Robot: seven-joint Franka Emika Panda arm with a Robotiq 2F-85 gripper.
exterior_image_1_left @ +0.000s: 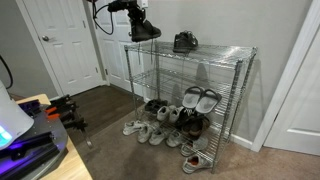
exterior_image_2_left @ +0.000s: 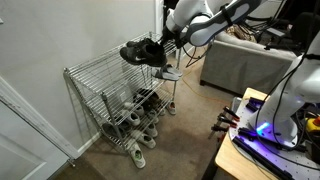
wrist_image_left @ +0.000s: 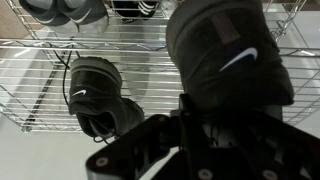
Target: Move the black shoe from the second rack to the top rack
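Note:
The black shoe should go along the top shelf [exterior_image_1_left: 215,50] toward the second black shoe next. My gripper should then lower it beside that shoe, where the shelf's wires are bare.
A black shoe with a white logo [exterior_image_1_left: 146,32] is in my gripper [exterior_image_1_left: 139,20], at the end of the wire rack's top shelf [exterior_image_1_left: 215,50]. It hangs just over the shelf; I cannot tell whether it touches. It also shows in an exterior view [exterior_image_2_left: 143,52] and fills the upper right of the wrist view [wrist_image_left: 225,50]. My gripper [wrist_image_left: 200,135] is shut on it. A second black shoe [exterior_image_1_left: 185,41] lies on the top shelf, also visible in the wrist view [wrist_image_left: 100,95]. The second shelf [exterior_image_1_left: 170,78] holds a pair of grey and white slides.
Several light and dark shoes [exterior_image_1_left: 150,128] lie on the floor and the lowest shelf. White slippers [exterior_image_1_left: 200,98] sit on a lower shelf. A white door [exterior_image_1_left: 65,45] stands beside the rack. A table with equipment [exterior_image_1_left: 30,140] is in front. A grey couch [exterior_image_2_left: 235,65] stands behind.

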